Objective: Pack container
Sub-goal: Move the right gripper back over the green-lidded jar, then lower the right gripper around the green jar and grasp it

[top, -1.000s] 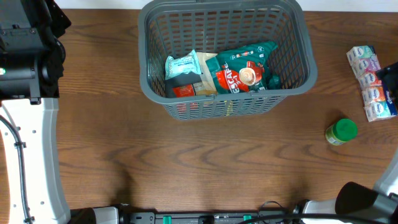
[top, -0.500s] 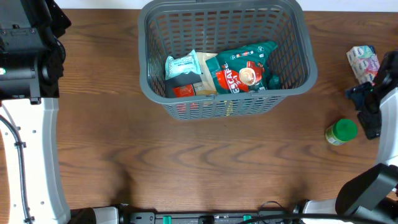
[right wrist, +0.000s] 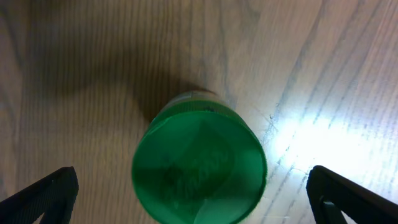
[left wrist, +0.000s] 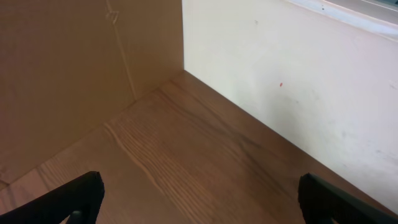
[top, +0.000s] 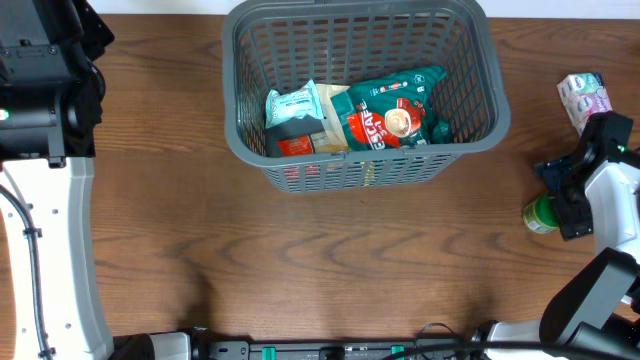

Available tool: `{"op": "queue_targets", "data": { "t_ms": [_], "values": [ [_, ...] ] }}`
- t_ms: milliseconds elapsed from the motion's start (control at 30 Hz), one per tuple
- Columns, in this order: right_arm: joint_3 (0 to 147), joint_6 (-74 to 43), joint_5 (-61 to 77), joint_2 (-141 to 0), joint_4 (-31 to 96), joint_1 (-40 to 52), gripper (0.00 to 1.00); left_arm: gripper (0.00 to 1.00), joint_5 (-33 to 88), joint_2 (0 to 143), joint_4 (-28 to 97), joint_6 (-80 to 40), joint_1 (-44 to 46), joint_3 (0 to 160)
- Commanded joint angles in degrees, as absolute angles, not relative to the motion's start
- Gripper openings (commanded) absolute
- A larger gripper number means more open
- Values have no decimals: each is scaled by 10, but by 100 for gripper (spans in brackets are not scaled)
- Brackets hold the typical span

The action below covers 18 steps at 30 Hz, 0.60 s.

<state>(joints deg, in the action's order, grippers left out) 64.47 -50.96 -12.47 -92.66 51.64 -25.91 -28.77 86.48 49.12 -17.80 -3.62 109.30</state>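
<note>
I need to bring my right gripper down over the green-lidded jar and then close its fingers around the sides below the lid [top: 540, 215] [right wrist: 199, 163].
The container [top: 365, 170], a large dark grey lattice basket, stands at the back middle of the table. It holds a red and green bag [top: 385, 115] and a light blue packet [top: 293, 105]. A small green-lidded jar [top: 538, 214] stands upright at the right. My right gripper [top: 561, 196] hangs just above the jar, open, with the green lid [right wrist: 199, 165] between its fingertips [right wrist: 46, 193] and nothing gripped. In its wrist view my left gripper [left wrist: 202, 199] is open over bare wood, far from the basket.
A pack of tissues [top: 583, 95] lies at the far right, partly hidden by my right arm. My left arm [top: 45, 90] stands at the back left corner. A brown board [left wrist: 68, 74] and a white wall [left wrist: 298, 74] meet the table edge there.
My right arm has swung in from the right edge, past the tissue pack, and now hangs over the green-lidded jar. The left arm has not moved.
</note>
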Motion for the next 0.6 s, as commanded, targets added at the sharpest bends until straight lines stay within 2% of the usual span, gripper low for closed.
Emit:
{"op": "queue_targets", "data": {
  "t_ms": [0,567],
  "values": [
    [626,-532,-123,-927,504,-271,99,98,-298,865,493,-177,-38,1094],
    [590,-507,-90,-930,432,-316,99,99,-298,865,493,-177,-38,1094]
  ]
}}
